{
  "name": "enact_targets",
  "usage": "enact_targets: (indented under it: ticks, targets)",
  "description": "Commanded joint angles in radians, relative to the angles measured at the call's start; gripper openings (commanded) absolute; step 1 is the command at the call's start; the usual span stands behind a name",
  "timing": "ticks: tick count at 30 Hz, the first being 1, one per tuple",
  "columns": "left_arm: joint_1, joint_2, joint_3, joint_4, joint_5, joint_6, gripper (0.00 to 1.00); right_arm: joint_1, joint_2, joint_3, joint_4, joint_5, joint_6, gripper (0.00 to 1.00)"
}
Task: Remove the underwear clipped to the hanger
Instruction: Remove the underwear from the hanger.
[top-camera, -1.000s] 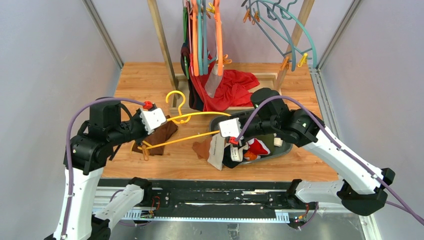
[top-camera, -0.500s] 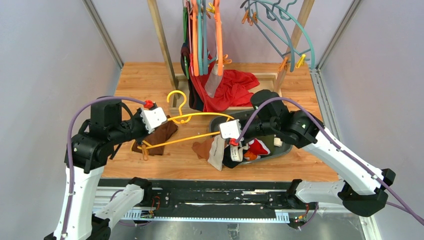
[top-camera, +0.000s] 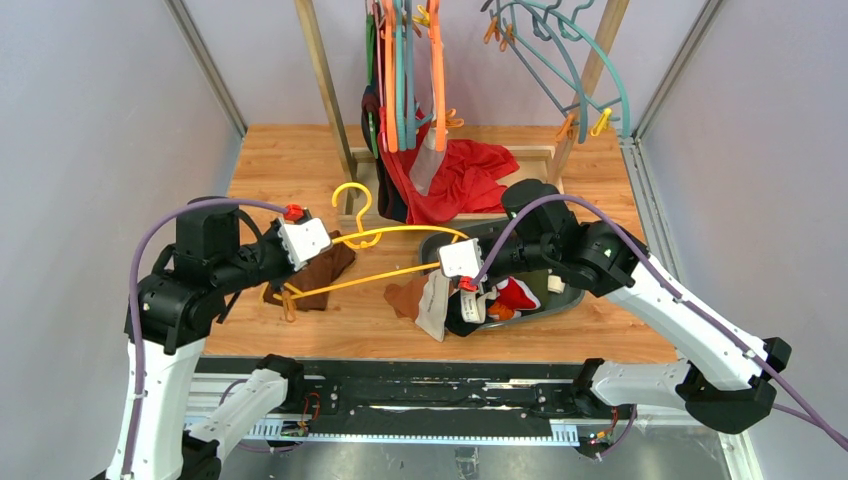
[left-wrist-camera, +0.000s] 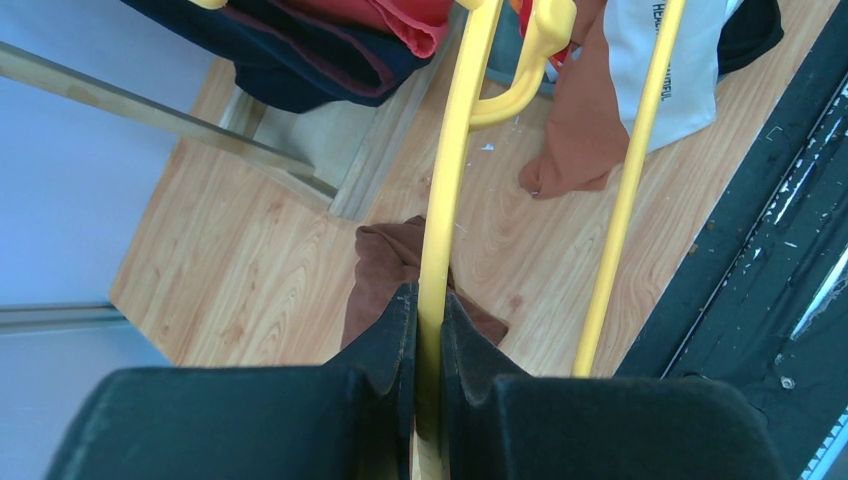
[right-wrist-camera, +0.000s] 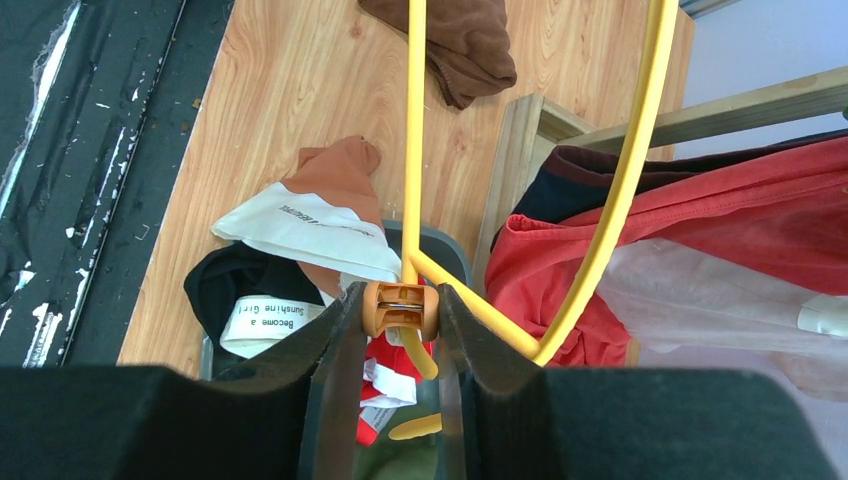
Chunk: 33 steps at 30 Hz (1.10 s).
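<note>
The hanger eases slightly toward the bin next in my left gripper, which releases the hanger's top bar there, since the brown briefs already drape over the bin's rim.
My left gripper is shut on the top bar of a yellow hanger held low over the table. My right gripper is shut on the hanger's orange clip above a grey bin. Brown briefs with a white waistband drape over the bin's left rim under the clip; I cannot tell if the clip grips them. Black briefs and red briefs with white trim lie in the bin. A pale beige piece hangs at the rack.
A dark brown cloth lies on the table under the hanger's left end. A large red cloth lies over the wooden rack base behind the bin. Orange and teal hangers hang from the rack at the back.
My left arm has stayed in place with the hanger. The right gripper stays on the clip.
</note>
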Motion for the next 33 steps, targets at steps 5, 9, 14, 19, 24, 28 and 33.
enact_targets:
  ticks: [5,9,14,19,24,28,33]
  targets:
    - [-0.003,-0.003,0.057,0.045,-0.012,-0.006,0.00,0.010,-0.026,-0.011,0.005,0.026,0.007,0.12]
    - [-0.003,0.002,0.085,0.042,-0.010,-0.004,0.00,0.007,-0.025,-0.005,0.012,0.020,0.024,0.15]
    - [-0.003,0.000,0.085,0.042,-0.005,0.003,0.00,0.007,-0.023,-0.003,0.011,0.020,0.030,0.23]
    - [-0.003,0.001,0.078,0.043,0.001,0.004,0.00,0.005,-0.021,0.001,0.010,0.022,0.034,0.27]
    - [-0.003,0.002,0.078,0.043,0.010,0.005,0.00,0.005,-0.017,0.014,0.011,0.020,0.042,0.10]
    - [-0.002,0.004,0.064,0.045,0.045,-0.001,0.00,0.004,-0.012,0.035,0.005,0.025,0.050,0.01]
    - [-0.002,0.020,0.028,0.050,0.076,-0.010,0.00,0.004,0.004,0.086,-0.024,0.066,0.048,0.01]
